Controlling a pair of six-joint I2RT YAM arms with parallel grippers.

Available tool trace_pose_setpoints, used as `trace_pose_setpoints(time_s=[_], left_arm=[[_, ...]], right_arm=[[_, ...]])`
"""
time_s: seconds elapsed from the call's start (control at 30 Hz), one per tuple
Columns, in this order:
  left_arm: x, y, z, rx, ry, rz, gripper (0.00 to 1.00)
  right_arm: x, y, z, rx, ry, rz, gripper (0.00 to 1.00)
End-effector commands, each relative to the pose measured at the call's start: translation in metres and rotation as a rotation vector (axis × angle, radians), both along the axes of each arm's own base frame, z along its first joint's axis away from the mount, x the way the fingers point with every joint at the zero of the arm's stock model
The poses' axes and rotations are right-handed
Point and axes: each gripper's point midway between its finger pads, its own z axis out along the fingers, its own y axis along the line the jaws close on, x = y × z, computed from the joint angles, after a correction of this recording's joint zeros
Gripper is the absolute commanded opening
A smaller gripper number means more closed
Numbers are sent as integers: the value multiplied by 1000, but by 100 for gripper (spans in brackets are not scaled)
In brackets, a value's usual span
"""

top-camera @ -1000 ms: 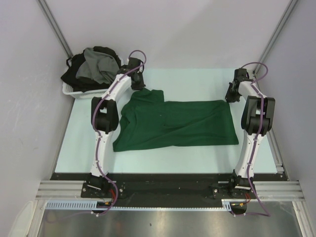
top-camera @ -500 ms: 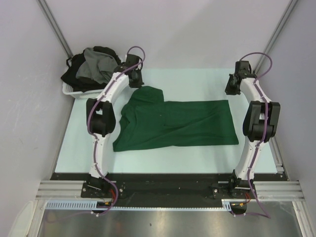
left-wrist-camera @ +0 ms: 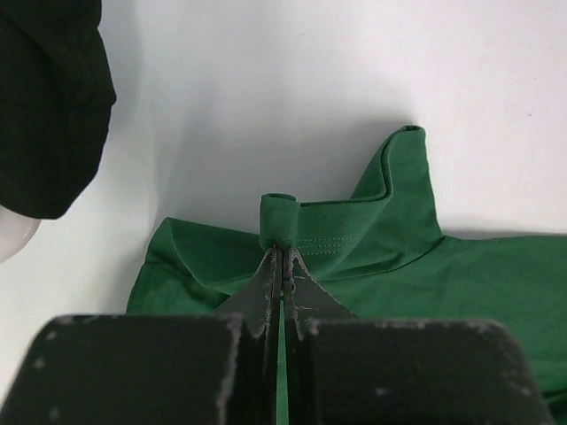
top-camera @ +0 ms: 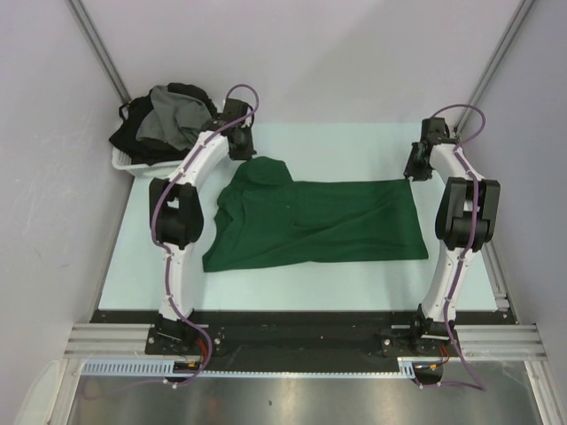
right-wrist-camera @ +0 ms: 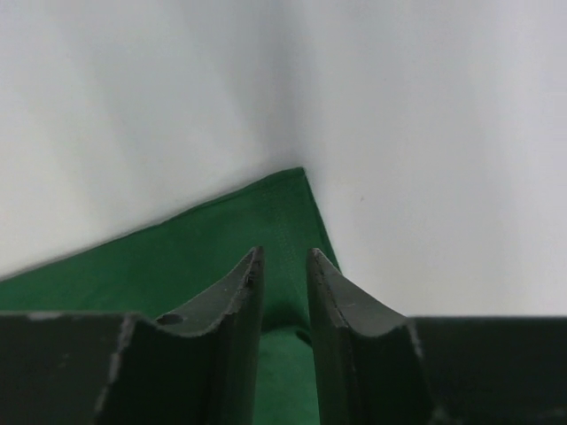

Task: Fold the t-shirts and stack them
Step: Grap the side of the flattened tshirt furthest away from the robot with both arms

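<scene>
Next, my right gripper moves down onto the tip of the green t-shirt's corner point(top-camera: 407, 182) point(right-wrist-camera: 296, 181) and closes there. The corner lies on the table just past my parted fingers.
A dark green t-shirt point(top-camera: 310, 221) lies spread across the middle of the table, its far-left part bunched up. My left gripper point(top-camera: 240, 147) is at that far-left corner. In the left wrist view it point(left-wrist-camera: 282, 251) is shut on a rolled hem of the green t-shirt point(left-wrist-camera: 354, 257). My right gripper point(top-camera: 415, 168) is over the shirt's far-right corner. In the right wrist view its jaws point(right-wrist-camera: 285, 258) stand slightly apart above the green t-shirt corner point(right-wrist-camera: 266, 221), which lies on the table. More t-shirts, grey point(top-camera: 173, 119) and black point(top-camera: 133, 137), are heaped in the basket.
The white plastic basket point(top-camera: 124, 162) stands at the table's far-left corner, close to the left of my left gripper; a black shirt point(left-wrist-camera: 44, 97) hangs over its rim point(left-wrist-camera: 11, 241). Grey walls with metal rails close in on both sides.
My right gripper has opened and let the far-right shirt corner down on the table. The left gripper, still shut, has drawn its corner slightly further back.
</scene>
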Motion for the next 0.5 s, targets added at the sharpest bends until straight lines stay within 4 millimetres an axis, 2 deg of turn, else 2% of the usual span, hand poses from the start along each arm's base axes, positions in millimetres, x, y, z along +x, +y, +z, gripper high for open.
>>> trace_pose_setpoints(time_s=[0.0, 0.13, 0.47], left_arm=[[3, -2, 32, 2, -77, -16, 0], [6, -4, 32, 2, -75, -17, 0], [8, -9, 31, 6, -70, -28, 0]], right_arm=[[13, -12, -7, -4, -1, -25, 32], [16, -16, -22, 6, 22, -30, 33], [22, -19, -31, 27, 31, -34, 33]])
